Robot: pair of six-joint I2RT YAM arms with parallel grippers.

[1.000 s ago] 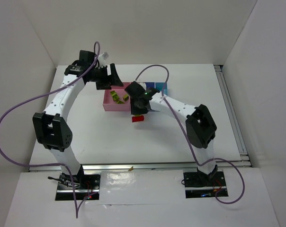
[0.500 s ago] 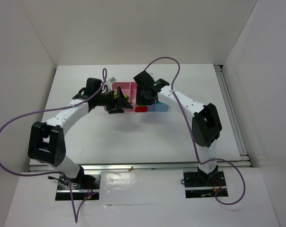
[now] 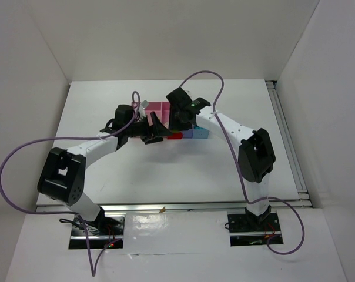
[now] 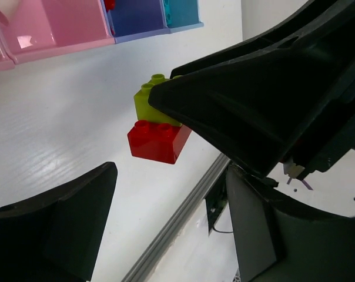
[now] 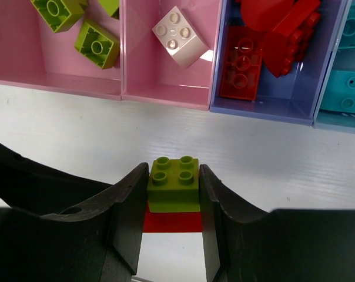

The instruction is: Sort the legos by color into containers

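My right gripper has the yellow-green legos' pink bin (image 3: 154,108) (image 5: 66,56) outward of it and to its left in the top view. I will carry the matching lego over the bin and release it.
My right gripper (image 5: 173,194) is shut on a yellow-green lego (image 5: 173,183) that is stuck on top of a red lego (image 5: 173,221). It holds the pair just in front of the containers (image 5: 166,94). The left pink bin holds yellow-green legos (image 5: 96,43) and the second pink bin a whitish one (image 5: 178,35). Red legos (image 5: 242,67) lie in the dark blue bin, teal ones (image 5: 348,88) in the light blue bin. My left gripper (image 4: 166,217) is open and empty, facing the held pair (image 4: 157,141) from the side. From above, the two grippers (image 3: 157,130) (image 3: 178,124) nearly meet.
The row of bins (image 3: 160,108) sits mid-table towards the back. Both arms cross in front of it. White walls enclose the table. A metal rail (image 3: 286,141) runs along its right edge.
My left gripper swung from the back left of the bins round to their front, beside the held bricks. The right gripper carried its brick pair back towards the bins.
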